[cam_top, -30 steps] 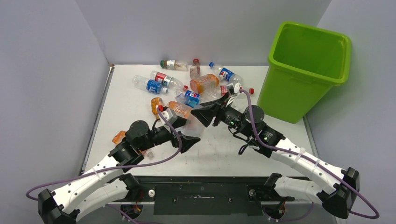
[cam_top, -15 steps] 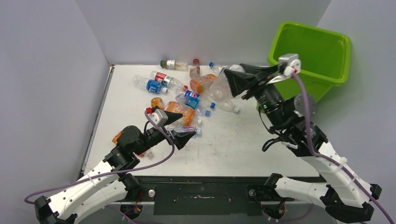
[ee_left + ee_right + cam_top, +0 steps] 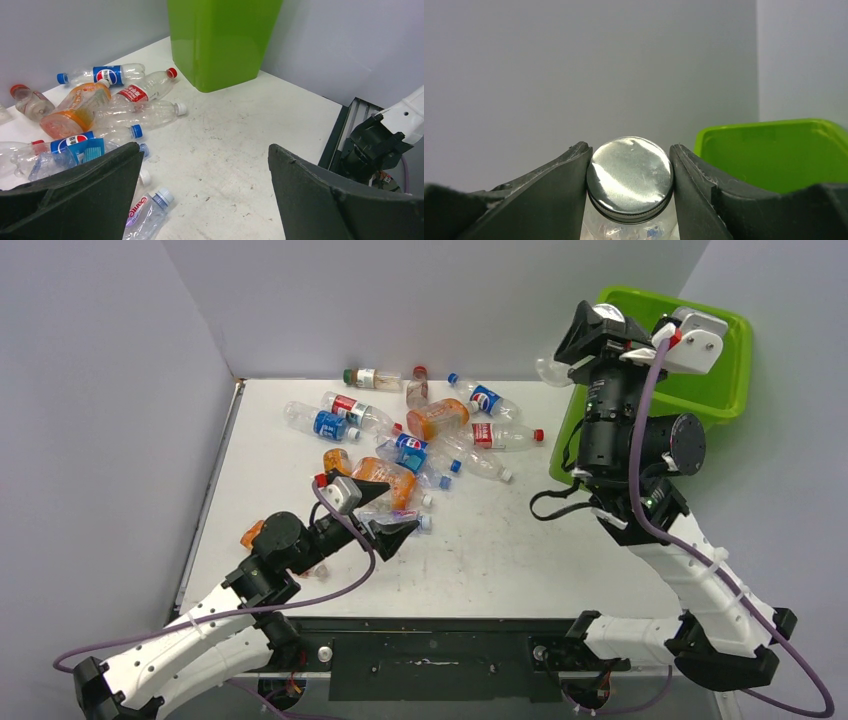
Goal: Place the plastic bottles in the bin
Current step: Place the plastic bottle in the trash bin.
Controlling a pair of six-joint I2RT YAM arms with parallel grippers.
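Next, the right gripper swings away from my base, then turns toward the bin to come over the bin's open top (image 3: 682,378) (image 3: 776,156).
My right gripper (image 3: 590,337) is raised high beside the lime-green bin (image 3: 738,360), shut on a clear plastic bottle (image 3: 548,368). In the right wrist view the fingers clamp its silver cap (image 3: 630,177), with the bin's rim (image 3: 769,150) to the right. My left gripper (image 3: 396,510) is open and empty, low over the table next to a pile of plastic bottles (image 3: 420,435). In the left wrist view its jaws (image 3: 204,147) stand wide apart over bare table; a clear bottle with a pale blue cap (image 3: 146,215) lies by the left finger.
Several more bottles lie at the back: a brown one (image 3: 365,377), a Pepsi one (image 3: 482,398), a red-labelled one (image 3: 502,435). An orange bottle (image 3: 255,533) lies by the left arm. Grey walls close in the table (image 3: 500,550) on three sides. The bin (image 3: 220,40) stands at the back right corner.
My right arm has lifted the clear bottle from the pile up and right to beside the bin's rim. The left gripper drew back a little and has stayed open.
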